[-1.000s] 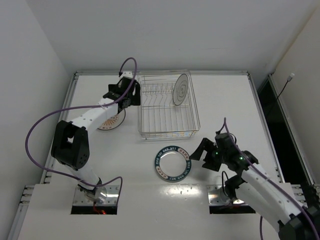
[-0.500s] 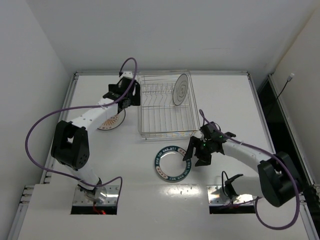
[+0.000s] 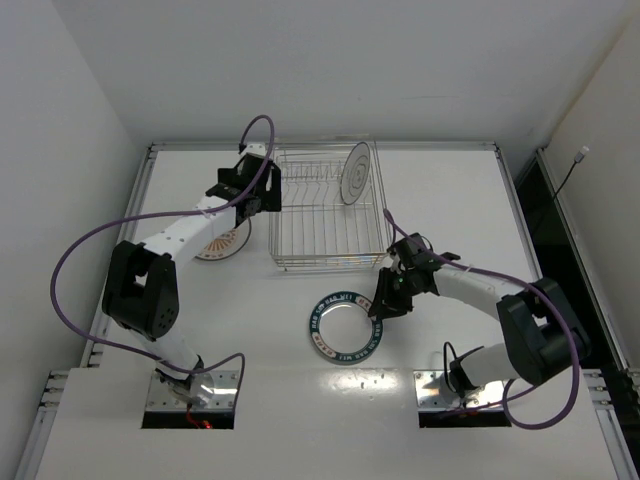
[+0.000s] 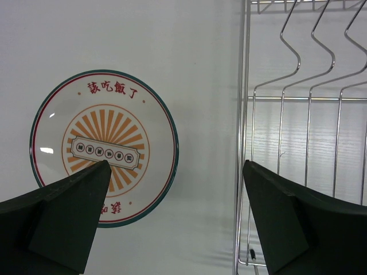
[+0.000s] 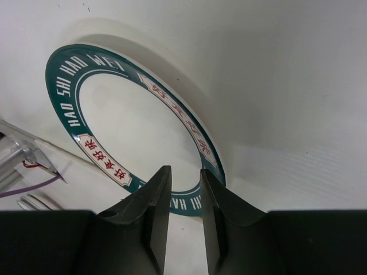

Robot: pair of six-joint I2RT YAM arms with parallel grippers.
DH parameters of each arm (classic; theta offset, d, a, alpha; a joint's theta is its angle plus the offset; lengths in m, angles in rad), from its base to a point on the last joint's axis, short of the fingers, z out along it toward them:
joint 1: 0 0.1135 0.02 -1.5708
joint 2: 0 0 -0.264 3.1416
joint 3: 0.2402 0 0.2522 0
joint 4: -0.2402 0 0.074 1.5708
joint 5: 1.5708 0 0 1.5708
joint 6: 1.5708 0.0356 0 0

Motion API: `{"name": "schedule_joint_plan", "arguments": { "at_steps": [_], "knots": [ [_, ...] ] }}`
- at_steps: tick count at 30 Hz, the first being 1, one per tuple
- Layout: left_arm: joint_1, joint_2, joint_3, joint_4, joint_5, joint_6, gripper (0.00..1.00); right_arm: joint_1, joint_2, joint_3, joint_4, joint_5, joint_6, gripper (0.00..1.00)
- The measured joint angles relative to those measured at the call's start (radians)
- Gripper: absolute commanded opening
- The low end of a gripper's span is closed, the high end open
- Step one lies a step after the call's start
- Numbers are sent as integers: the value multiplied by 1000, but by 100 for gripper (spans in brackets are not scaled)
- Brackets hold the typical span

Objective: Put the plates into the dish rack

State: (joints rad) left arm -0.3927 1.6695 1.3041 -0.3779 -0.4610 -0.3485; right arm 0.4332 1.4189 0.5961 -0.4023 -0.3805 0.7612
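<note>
The lettered plate's free rim (image 3: 315, 328) lies below my left gripper, nearer my base, and my right gripper hovers opposite, so my left gripper will swing back and down onto that rim next.
A plate with a dark blue lettered rim (image 3: 345, 326) (image 5: 74, 74) lies flat on the table. My right gripper (image 3: 382, 305) (image 5: 184, 170) hovers at its right rim, jaws drawn close with a narrow gap and nothing between them. The sunburst plate (image 3: 222, 243) (image 4: 103, 146) lies flat left of the dish rack (image 3: 275, 215) (image 4: 246, 114). Above the strip of table between them, my left gripper (image 3: 255, 200) (image 4: 176, 164) is wide open and empty. A plate patterned with dark rings stands upright in the rack's back right slots.
The right arm's wrist and purple cable (image 3: 400, 235) pass close to the rack's near right corner. Raised table edges (image 3: 150, 150) border the surface at the back and both sides.
The right arm swung in from the near right to the blue-rimmed plate's right rim, its jaws narrowing. The rack with its plate shifted slightly left. The left arm held still.
</note>
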Motion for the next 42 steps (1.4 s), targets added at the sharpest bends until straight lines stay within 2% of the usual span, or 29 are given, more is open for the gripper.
{"name": "schedule_joint_plan", "arguments": {
  "at_steps": [2, 3, 6, 8, 12, 15, 18, 22, 27, 30, 32, 36, 38, 42],
  "knots": [
    [0, -1, 0, 0, 8, 0, 100, 0, 1, 0, 2, -2, -3, 30],
    [0, -4, 0, -3, 18, -2, 100, 0, 0, 0, 2, -2, -3, 41],
    [0, -47, -27, -6, 64, -18, 100, 0, -8, 0, -1, -9, -3, 57],
    [7, -136, -99, -7, 124, -37, 100, 0, -35, 0, -7, -10, -5, 60],
    [24, -425, -257, -29, 319, -75, 100, 0, -183, -6, -10, -5, -7, 63],
    [43, -628, -325, -29, 509, -105, 100, 0, -307, -4, -23, 8, -13, 63],
    [60, -773, -472, 61, 724, -183, 100, 0, -401, -4, -43, 14, -21, 63],
    [58, -903, -853, 256, 975, -361, 100, 0, -524, -5, -64, 13, -27, 68],
    [47, -924, -1148, 341, 1055, -519, 100, 0, -650, -1, -74, -3, -36, 71],
    [34, -885, -1228, 470, 1076, -599, 100, 0, -674, 10, -65, -31, -45, 71],
    [14, -810, -1247, 615, 1086, -654, 100, 0, -680, 18, -56, -50, -48, 71],
    [-76, -559, -1248, 911, 1086, -737, 100, 0, -679, 40, -42, -75, -51, 72],
    [-128, -433, -1248, 1032, 1083, -770, 97, 0, -678, 54, -37, -79, -52, 72],
    [-222, -130, -1241, 1400, 1102, -885, 91, 0, -651, 93, -27, -89, -58, 72]
  ]
}}
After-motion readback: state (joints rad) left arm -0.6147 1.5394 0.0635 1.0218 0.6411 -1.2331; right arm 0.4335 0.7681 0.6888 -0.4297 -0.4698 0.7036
